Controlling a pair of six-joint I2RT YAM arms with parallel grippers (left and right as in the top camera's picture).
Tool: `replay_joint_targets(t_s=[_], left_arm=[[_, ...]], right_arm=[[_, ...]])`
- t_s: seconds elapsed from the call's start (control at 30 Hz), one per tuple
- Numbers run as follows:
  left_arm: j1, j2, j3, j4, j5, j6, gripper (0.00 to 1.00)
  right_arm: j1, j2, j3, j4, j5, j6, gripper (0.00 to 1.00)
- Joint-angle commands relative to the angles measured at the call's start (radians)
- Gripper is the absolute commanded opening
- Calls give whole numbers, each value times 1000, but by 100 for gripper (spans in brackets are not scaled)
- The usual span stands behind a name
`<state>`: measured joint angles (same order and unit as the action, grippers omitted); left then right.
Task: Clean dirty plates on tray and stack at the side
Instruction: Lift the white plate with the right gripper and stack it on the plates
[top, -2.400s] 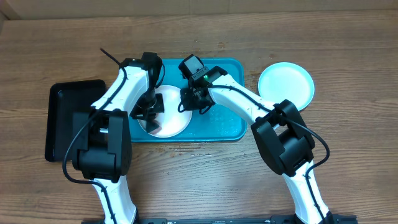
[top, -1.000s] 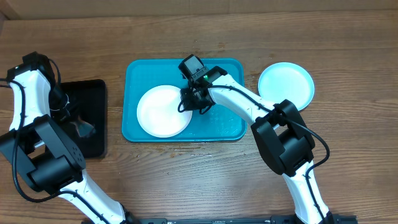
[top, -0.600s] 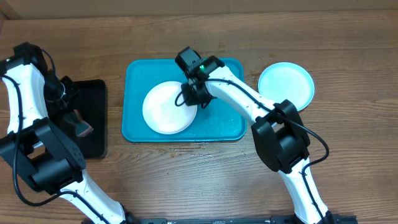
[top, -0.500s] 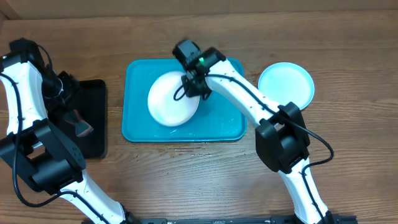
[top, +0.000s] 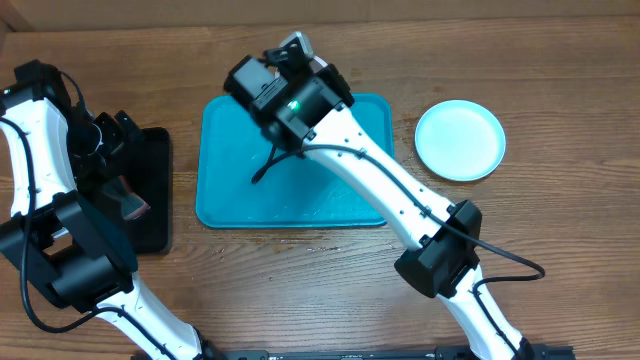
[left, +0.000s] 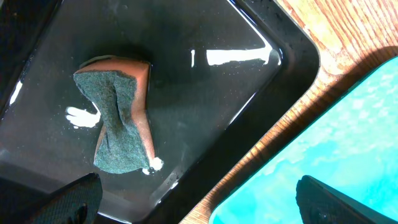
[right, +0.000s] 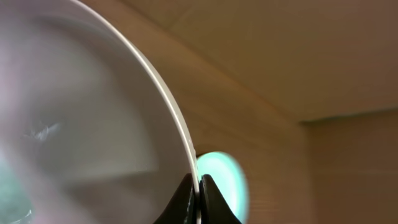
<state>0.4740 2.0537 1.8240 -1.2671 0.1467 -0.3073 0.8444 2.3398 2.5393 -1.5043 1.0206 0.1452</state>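
Observation:
The tilted plate swings to the right gripper's right in the overhead view next and comes down flat onto the light blue plate (top: 460, 140) (right: 225, 179) below, then the gripper releases.
My right gripper (right: 199, 188) is shut on the rim of the white plate (right: 81, 124), held tilted on edge high above the turquoise tray (top: 230, 200). In the overhead view the raised right arm (top: 300, 100) covers that plate almost wholly. A light blue plate (top: 460, 140) lies on the table to the right of the tray and shows blurred behind the fingers (right: 224, 180). My left gripper (left: 199, 208) stands open over the black tray's (left: 205, 93) right edge, nothing between its fingers. The sponge (left: 118, 124) lies loose in that black tray.
The black tray (top: 150, 210) sits on the wooden table left of the turquoise tray, a strip of wood between them. The left arm (top: 40, 150) reaches along the table's left side. A brown wall runs behind the table.
The left gripper opened and let the sponge drop into the black tray. The right arm lifted the white plate off the turquoise tray and tipped it on edge.

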Motion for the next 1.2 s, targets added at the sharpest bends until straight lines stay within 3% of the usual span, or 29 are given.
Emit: replay_joint_targets(t_s=[0.0,0.2,0.47,0.57,0.67,0.9,1.03,1.17], left_arm=[[3,-6,17,0,15,13,100],[3,-6,17,0,15,12,99],[3,-6,17,0,15,12,100],[3,-6,17,0,15,12,100],[3,-6,17,0,15,12,100],[3,-6,17,0,15,12,99],[3,-6,17,0,15,13,100],[3,-6,17,0,15,12,100]], right_arm=[[41,-8,28,3,217,-168,4],[109,-8,28,18,387,-290,4],[136,-8,28,35,315,-332,4],[98,-8,27,36,101,-324,4],[8,-8,23,56,-237,-286,4],[-378,-8,4,14,-1042,-264,4],[-589,-8,4,-91,-1197,-265,4],[-763,-7,3,-188,-1221,-265,4]])
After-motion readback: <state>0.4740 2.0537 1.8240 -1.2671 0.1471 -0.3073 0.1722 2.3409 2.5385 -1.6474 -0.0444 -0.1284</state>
